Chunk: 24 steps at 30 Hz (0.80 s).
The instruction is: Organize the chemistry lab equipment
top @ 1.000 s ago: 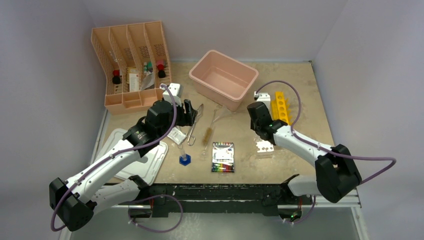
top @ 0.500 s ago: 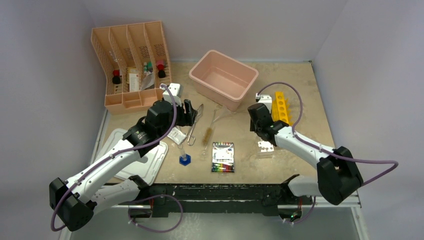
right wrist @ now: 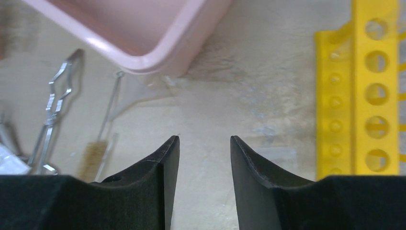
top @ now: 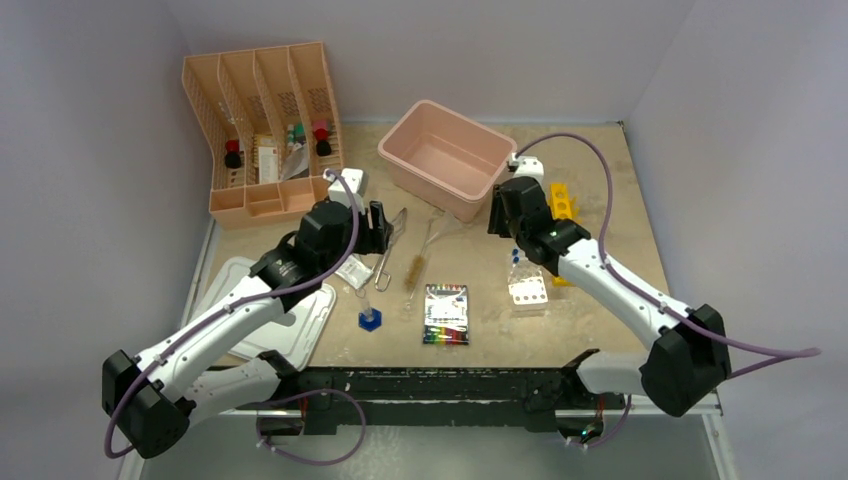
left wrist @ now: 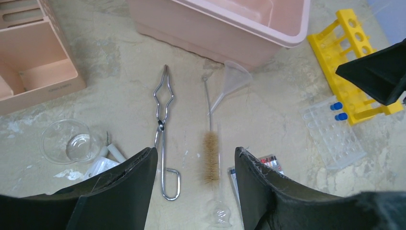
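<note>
My right gripper moves back over the brush next, then turns and tilts down onto the clear measuring cylinder.
Metal tongs and a brown bristle brush lie mid-table. My left gripper hovers open and empty above them. In the left wrist view the tongs and brush lie between its fingers, with a glass rod below the brush. The clear tube rack holds blue-capped tubes. My right gripper is open and empty, raised between the rack and the pink bin. The blue hexagonal-based cylinder stands near the front. A small clear packet lies under my left wrist.
A peach organiser stands at the back left. A yellow rack is beside my right arm. A clear funnel lies by the bin. A crayon box, a white tray and a glass dish are also here.
My right gripper has risen from the clear tube rack and moved back towards the pink bin. The blue-capped tubes in the rack now show. My left arm has barely moved.
</note>
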Available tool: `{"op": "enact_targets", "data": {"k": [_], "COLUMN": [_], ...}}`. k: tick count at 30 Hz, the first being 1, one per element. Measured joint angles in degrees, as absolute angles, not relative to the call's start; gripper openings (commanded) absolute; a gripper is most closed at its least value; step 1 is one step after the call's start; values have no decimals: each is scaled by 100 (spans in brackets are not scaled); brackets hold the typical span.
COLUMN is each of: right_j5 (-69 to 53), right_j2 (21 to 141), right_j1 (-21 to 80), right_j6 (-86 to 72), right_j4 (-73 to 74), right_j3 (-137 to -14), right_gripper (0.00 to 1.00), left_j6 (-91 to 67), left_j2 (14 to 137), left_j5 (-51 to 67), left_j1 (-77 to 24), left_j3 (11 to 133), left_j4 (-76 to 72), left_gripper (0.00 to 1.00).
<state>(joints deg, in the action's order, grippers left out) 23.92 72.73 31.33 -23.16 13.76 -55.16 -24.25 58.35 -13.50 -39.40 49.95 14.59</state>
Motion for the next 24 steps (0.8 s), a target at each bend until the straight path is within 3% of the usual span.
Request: {"op": "enact_targets", "data": {"k": [11,21,24], "right_j5": [1741,978,707], "right_j2": [8921,10215,10217], "right_j1": [4794,5107,5188], "right_j6": [-3712,-4451,-4117], "right_j4": [1031,550,244], "right_j3": [-6128,-6692,-6718], "right_gripper": [45,45,36], "left_j6": [-2530,-2932,-2941], "left_j2": [5933,5710,5470], "left_j5": [-1787,-3151,-3426], "left_j1": [-3933,-3903,-3903], "left_j3": [4998,5002,5179], "left_j4": [1660,2152,2477], "left_gripper": [60,58,58]}}
